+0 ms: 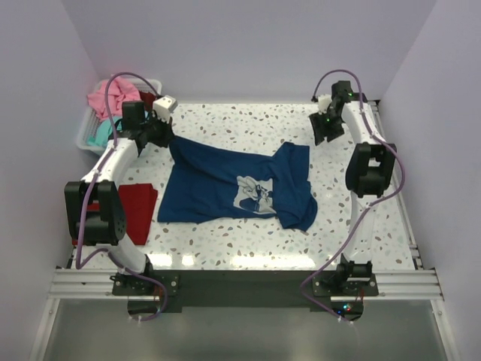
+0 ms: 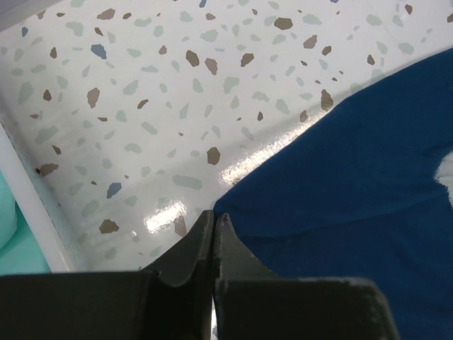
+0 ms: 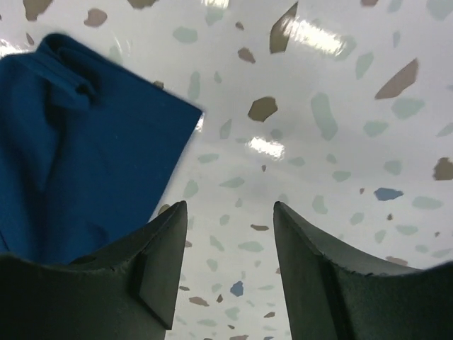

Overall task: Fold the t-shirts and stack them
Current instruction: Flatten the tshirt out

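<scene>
My right gripper moves down toward the left in the top view onto the navy t-shirt's puckered corner next, since its open fingers stand over bare table.
The navy blue t-shirt lies spread on the table, its white-and-light-blue print facing up. My left gripper is at the shirt's far left corner, jaws shut with the cloth's corner meeting the tips. My right gripper hovers open beyond the far right corner; nothing is between its fingers, and the navy cloth lies to their left. A dark red t-shirt lies folded at the table's left edge. Pink and teal t-shirts sit in the basket.
A white plastic basket stands at the far left corner, its wall close beside my left gripper. The speckled table shows bare behind the shirt. White walls close in the back and both sides.
</scene>
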You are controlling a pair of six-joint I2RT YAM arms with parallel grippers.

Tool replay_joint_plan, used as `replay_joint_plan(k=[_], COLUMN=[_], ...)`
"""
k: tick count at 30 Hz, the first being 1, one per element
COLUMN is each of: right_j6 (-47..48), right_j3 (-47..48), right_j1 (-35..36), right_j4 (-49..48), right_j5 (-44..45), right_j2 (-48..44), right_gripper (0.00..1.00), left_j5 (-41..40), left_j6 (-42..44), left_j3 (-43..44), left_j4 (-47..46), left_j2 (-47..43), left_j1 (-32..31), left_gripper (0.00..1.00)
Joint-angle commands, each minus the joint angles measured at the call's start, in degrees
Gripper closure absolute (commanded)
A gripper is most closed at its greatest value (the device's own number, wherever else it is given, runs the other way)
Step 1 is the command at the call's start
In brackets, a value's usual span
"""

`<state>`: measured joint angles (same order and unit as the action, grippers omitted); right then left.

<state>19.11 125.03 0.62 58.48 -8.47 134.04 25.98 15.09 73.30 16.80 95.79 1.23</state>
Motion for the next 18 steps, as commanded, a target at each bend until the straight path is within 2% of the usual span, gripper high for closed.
replay_joint_plan(k=[1,7,15,16,18], right_j6=[-6.3,-8.7,-9.6,-9.6,-9.9], right_j3=[-4.7,-8.4,-10.3,-10.3,-10.4], right_j1=[2.0,2.7,6.1,6.8,7.1], right_j4=[-0.4,-5.4,-10.1,-10.3,-11.0], right_j5=[-5.1,-3.3,5.1,6.8,8.0], right_j2=[-2.3,-0.7,1.2,1.5,1.8], right_gripper=[0.44,0.39,0.36,0.32,0.29], left_j5=[1.4,2.4,2.2,2.3,2.2], left_j6=[-0.9,-1.6,-1.5,-1.5,-1.5], left_j3=[2.1,1.6,1.5,1.5,1.6], left_j4=[-2.3,-2.3,-2.3,-2.4,-2.5], left_j2=[0.3,0.2,0.5,0.6,0.7], left_j1=[0.6,0.6,0.6,0.6,0.5], left_gripper=[1.00,1.00,1.00,1.00,1.00])
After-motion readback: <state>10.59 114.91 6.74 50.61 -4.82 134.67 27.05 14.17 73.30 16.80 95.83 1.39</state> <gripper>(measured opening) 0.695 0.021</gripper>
